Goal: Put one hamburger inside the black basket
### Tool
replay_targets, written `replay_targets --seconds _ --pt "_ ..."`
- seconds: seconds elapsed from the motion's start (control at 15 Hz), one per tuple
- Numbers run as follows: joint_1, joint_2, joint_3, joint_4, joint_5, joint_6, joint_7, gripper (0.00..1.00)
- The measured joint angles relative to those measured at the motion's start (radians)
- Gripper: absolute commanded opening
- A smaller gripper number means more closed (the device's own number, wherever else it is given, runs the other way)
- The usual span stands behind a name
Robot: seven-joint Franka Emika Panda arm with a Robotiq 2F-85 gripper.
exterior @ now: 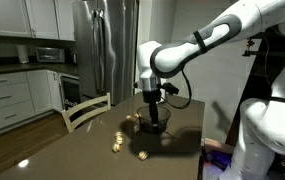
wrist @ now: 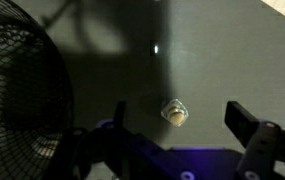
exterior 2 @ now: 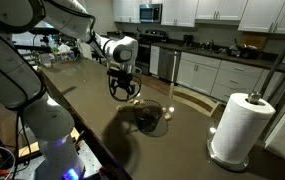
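The small tan hamburger (exterior: 142,155) (wrist: 175,112) is below my open fingers, away from the mesh of the black basket. My gripper needs to go down onto it next, away from the basket.
In the wrist view a small tan hamburger (wrist: 174,112) lies on the dark table between my open fingers, and my gripper (wrist: 179,122) is empty above it. The black basket (wrist: 12,80) with mesh sides fills the left of that view, with a strip of bare table between it and the hamburger. In both exterior views the gripper (exterior: 154,97) (exterior 2: 124,88) hangs above the table near the basket (exterior: 157,126) (exterior 2: 150,121). Other small tan items (exterior: 116,146) lie loose on the table in front of the basket; one (exterior: 134,117) sits next to its rim.
A white paper-towel roll (exterior 2: 237,125) stands on the table beyond the basket. A wooden chair back (exterior: 85,110) rises at the table edge. Kitchen cabinets and a steel fridge (exterior: 102,45) stand behind.
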Motion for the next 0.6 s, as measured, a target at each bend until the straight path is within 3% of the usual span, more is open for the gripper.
replay_targets --seconds 0.6 --pt "0.028 0.189 0.101 0.010 0.002 0.207 -0.062 1.00"
